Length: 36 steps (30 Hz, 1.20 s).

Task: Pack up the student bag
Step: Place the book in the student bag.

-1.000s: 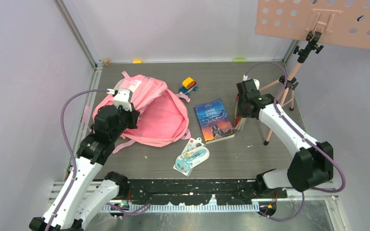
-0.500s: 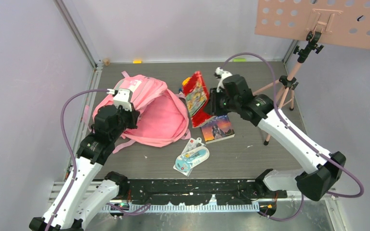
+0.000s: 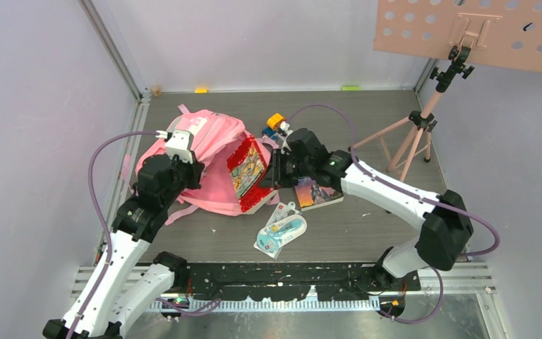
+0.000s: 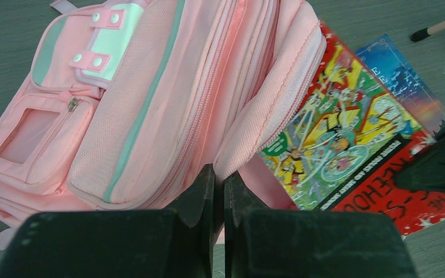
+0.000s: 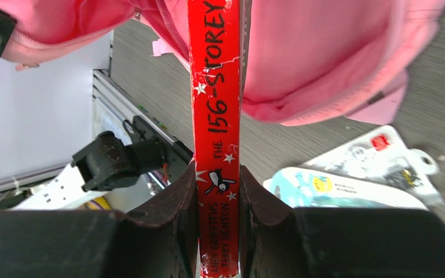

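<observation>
The book will first be pushed toward the left in the top view by my right gripper. My right gripper can then get beneath the flap that my left gripper holds off the bag's opening.
The pink student bag [image 3: 215, 145] lies at the left of the table, its mouth facing right. My left gripper [image 3: 190, 164] is shut on the edge of the bag's opening flap, and the left wrist view shows the pink fabric pinched between its fingertips [image 4: 220, 174]. My right gripper [image 3: 274, 173] is shut on the spine of a red picture book [image 3: 248, 173] and holds it upright at the bag's mouth. In the right wrist view the red spine [image 5: 215, 87] runs up between the fingers toward the pink bag [image 5: 318, 52]. The left wrist view has the book's cover [image 4: 347, 145] beside the flap [image 4: 150, 87].
A blue Jane Eyre book [image 3: 319, 192] lies flat under the right arm. A blister-packed item [image 3: 281, 229] sits near the front, a small toy car [image 3: 276, 125] behind the bag. A tripod [image 3: 413, 134] with a pink perforated board [image 3: 466, 32] stands at the back right.
The right arm has swung left across the table, carrying the red book from the right side over the blue book to the bag's mouth. The left arm has stayed still.
</observation>
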{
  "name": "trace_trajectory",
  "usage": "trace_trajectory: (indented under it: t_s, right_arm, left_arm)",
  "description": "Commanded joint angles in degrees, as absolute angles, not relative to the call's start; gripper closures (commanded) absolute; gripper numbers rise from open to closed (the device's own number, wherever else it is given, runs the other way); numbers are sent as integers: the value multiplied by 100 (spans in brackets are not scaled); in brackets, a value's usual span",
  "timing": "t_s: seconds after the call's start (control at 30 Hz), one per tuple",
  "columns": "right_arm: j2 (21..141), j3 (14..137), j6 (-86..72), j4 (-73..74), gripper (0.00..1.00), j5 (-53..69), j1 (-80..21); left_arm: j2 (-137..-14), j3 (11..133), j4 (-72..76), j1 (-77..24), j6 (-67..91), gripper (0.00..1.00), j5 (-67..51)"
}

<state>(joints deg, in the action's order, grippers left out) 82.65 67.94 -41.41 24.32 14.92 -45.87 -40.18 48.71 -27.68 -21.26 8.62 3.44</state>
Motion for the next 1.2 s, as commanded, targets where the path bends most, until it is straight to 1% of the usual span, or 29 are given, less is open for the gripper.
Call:
trace_trajectory:
  t_s: [0.0,0.13,0.3,0.4,0.63,0.77,0.9,1.0,1.17]
  right_arm:
    - [8559,6855,-5014,928,100,1673,-4751]
    - [8895,6879,-5304,335,100,1661,-4772]
    - [9315,6954,-5649,-924,100,1789,-4800]
    - [9509,7067,-5730,-1389,100,1745,-4823]
    - [10478,7407,-6283,-2955,99,2002,-4857]
    - [10804,7515,-6364,-3501,100,1835,-4894]
    - [11199,7518,-6344,-3710,100,1367,-4895]
    - [11604,7666,-6295,-3042,99,822,-4876]
    - [12112,7730,-6394,-2678,99,431,-4869]
  left_arm:
    - [-3816,5001,-2131,-2127,923,100,317]
    - [-3821,5001,-2126,-2127,932,100,300]
    - [-3839,5001,-2126,-2127,940,100,277]
    - [-3832,5001,-2119,-2127,949,100,260]
    - [-3887,5001,-2118,-2126,958,100,204]
    - [-3885,5001,-2118,-2126,958,100,220]
    - [-3898,5005,-2122,-2126,949,100,235]
    - [-3886,5004,-2131,-2126,949,100,229]
    - [-3870,5005,-2127,-2127,949,100,229]
